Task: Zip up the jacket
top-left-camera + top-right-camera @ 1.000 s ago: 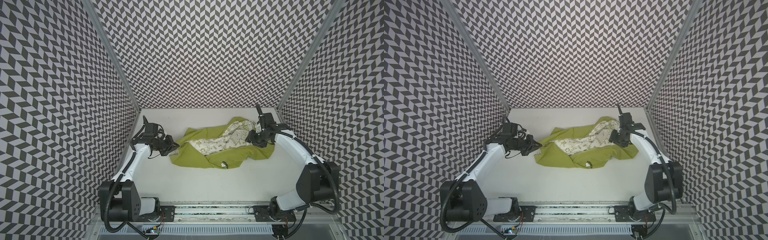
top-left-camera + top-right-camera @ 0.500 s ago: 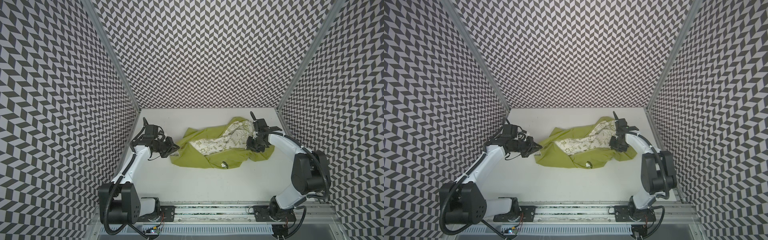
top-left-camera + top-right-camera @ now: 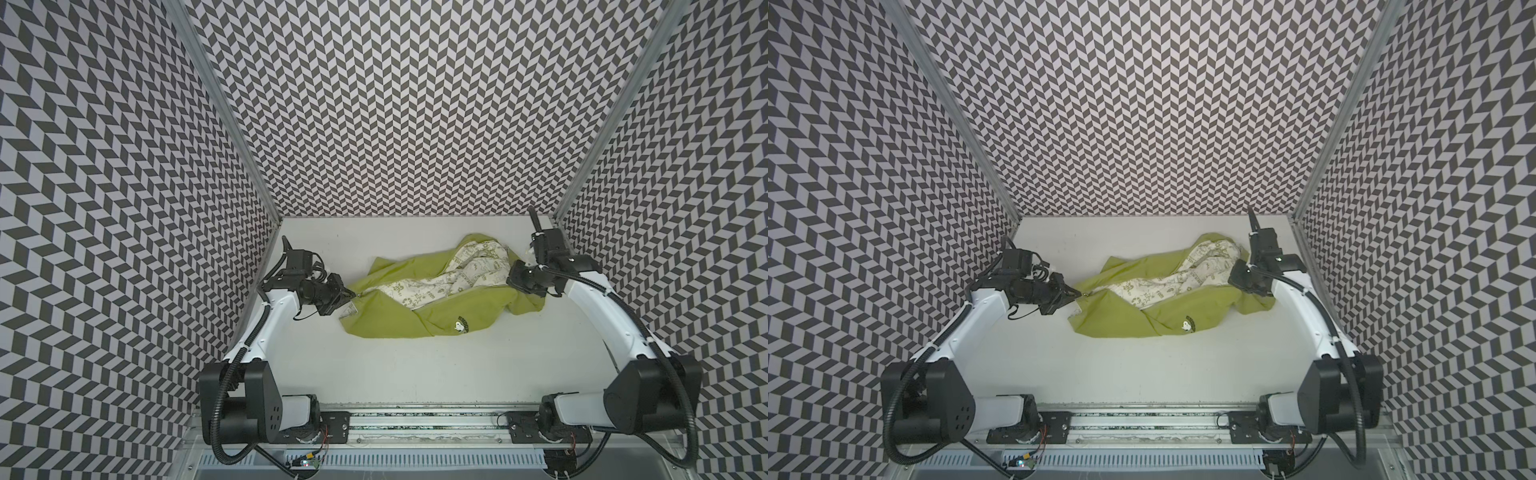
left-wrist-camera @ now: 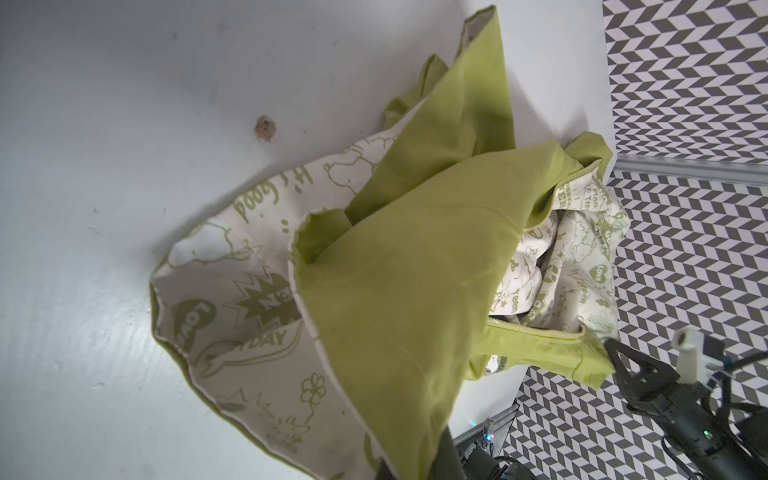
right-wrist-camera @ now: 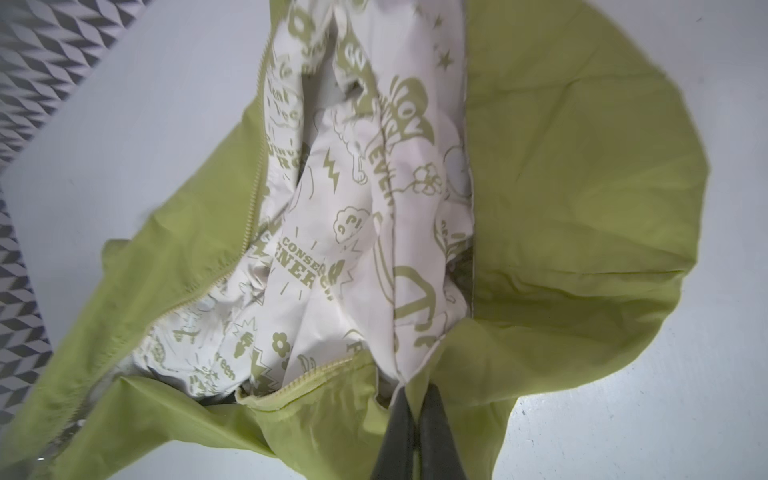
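The robot's right gripper will pull the end of the jacket [image 3: 436,309] away from the left gripper, over bare tabletop by the side [image 3: 559,308], and let go of it, because the jacket lies crumpled.
The lime-green jacket [image 3: 436,309] [image 3: 1121,318] lies crumpled and unzipped at mid-table, its white printed lining showing and its cartoon emblem [image 3: 460,324] facing up near the front. My left gripper [image 3: 353,296] [image 3: 1079,293] is shut on the jacket's left tip; in the left wrist view green fabric [image 4: 395,270] runs down between the gripper [image 4: 415,469] jaws. My right gripper [image 3: 512,278] [image 3: 1232,279] is shut on the jacket's right end. In the right wrist view the gripper [image 5: 417,411] pinches a fold of green shell and lining, beside a loose zipper edge [image 5: 307,374].
Patterned walls close in the white table [image 3: 415,365] on the left, back and right; the right arm stands near the right wall. A small brown mark [image 4: 265,126] is on the table behind the jacket. The rail [image 3: 415,419] crosses the front edge.
The right gripper's jaws have closed onto the jacket's right end. Its arm shifted inward, then back out to the right. The left gripper and the jacket's left tip have stayed put.
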You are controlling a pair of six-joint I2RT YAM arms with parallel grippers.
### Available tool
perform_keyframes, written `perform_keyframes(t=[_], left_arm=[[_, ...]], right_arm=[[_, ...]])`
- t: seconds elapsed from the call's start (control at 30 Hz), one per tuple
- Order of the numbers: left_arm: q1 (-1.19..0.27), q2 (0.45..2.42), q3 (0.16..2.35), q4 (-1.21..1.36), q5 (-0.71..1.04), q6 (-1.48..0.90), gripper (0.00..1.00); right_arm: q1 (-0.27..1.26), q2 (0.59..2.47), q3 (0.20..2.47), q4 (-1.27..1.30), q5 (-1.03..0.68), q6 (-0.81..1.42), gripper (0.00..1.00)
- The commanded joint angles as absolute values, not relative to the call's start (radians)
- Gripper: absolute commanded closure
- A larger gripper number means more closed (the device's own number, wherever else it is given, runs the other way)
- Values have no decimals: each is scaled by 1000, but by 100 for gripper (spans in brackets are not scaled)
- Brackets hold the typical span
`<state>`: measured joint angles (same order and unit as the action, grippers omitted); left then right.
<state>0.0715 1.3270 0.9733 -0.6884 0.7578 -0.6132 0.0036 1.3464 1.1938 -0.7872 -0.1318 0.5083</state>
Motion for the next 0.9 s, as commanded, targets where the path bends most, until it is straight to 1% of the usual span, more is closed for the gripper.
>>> perform_keyframes(t=[0.0,0.13,0.33,0.43,0.57,0.63,0.67,0.8,0.87], left_arm=[[101,1328,1007,-720,746,-571,100],[120,1328,1012,-739,756,-549,100],[136,1313,1003,-760,739,-531,100],[141,1303,1002,-777,732,-519,100],[141,1282,990,-791,758,-517,100],[141,1263,978,-793,763,-522,100],[141,1251,972,-798,764,-523,100],[141,1217,953,-818,773,-522,100],[142,1205,948,-826,772,-520,100]], right_arm=[[-75,1281,1195,-798,-142,520,100],[-164,1256,1172,-773,-148,523,100],[-263,1311,1134,-738,-163,556,100],[-286,1370,1115,-723,-148,558,100],[-301,1469,1159,-786,-196,515,99],[-301,1467,1160,-780,-190,520,93],[-301,1454,1158,-775,-178,528,88],[-297,1389,1181,-750,-172,552,57],[-275,1370,1205,-743,-180,564,49]])
